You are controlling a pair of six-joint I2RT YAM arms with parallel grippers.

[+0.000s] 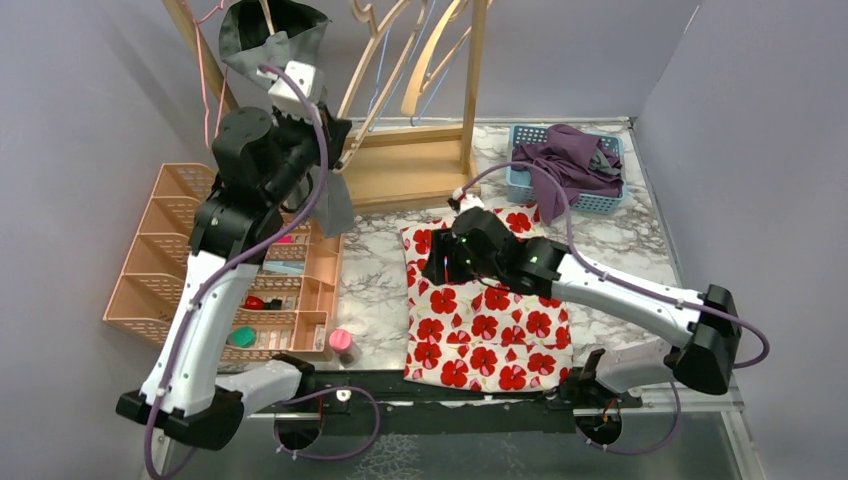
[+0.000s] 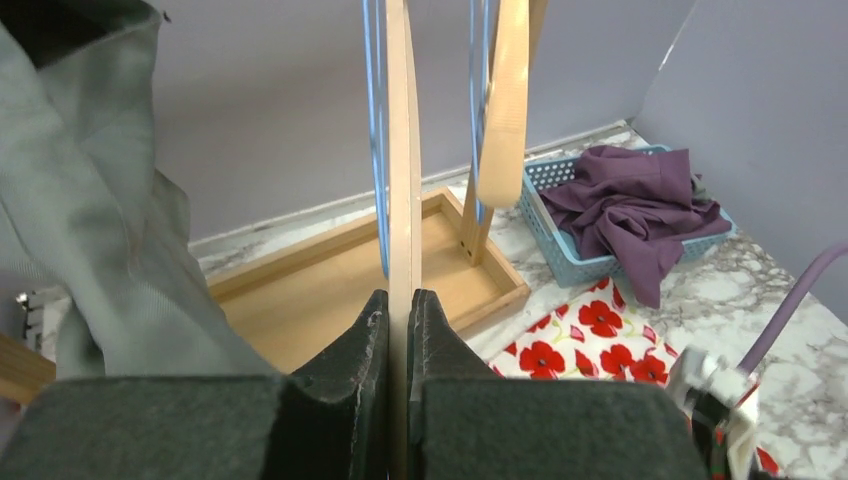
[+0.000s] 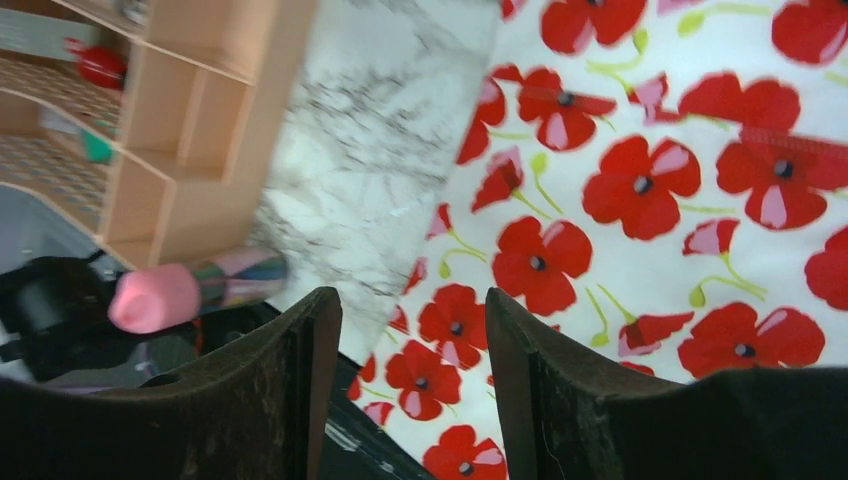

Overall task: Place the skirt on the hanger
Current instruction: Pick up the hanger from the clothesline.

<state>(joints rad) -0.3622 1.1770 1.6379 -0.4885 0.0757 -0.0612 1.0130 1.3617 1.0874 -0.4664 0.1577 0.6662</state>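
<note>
My right gripper rises outward from the skirt (image 1: 480, 310) next and closes on the beige plastic arm (image 1: 364, 72) beside the hook, since my left gripper holds the hanger's end.
The skirt (image 1: 480, 310), white with red poppies, lies flat on the marble table; it also shows in the right wrist view (image 3: 640, 180) and the left wrist view (image 2: 590, 335). My left gripper (image 1: 340, 152) is raised at the rack and shut on the thin edge of a beige plastic hanger (image 2: 402, 200), which slants up to the rail (image 1: 368, 100). In the left wrist view, that gripper (image 2: 400, 295) has both pads pressed on the plastic. My right gripper (image 1: 437, 262) is open and empty, hovering over the skirt's left edge (image 3: 410, 300).
A wooden hanger (image 2: 505, 100) hangs beside the held one over the rack's wooden base (image 2: 350, 270). A grey garment (image 2: 90, 230) hangs at the left. A blue basket (image 1: 563, 168) holds purple clothes. A peach organizer (image 1: 230, 265) and a pink-capped bottle (image 3: 190, 290) stand left of the skirt.
</note>
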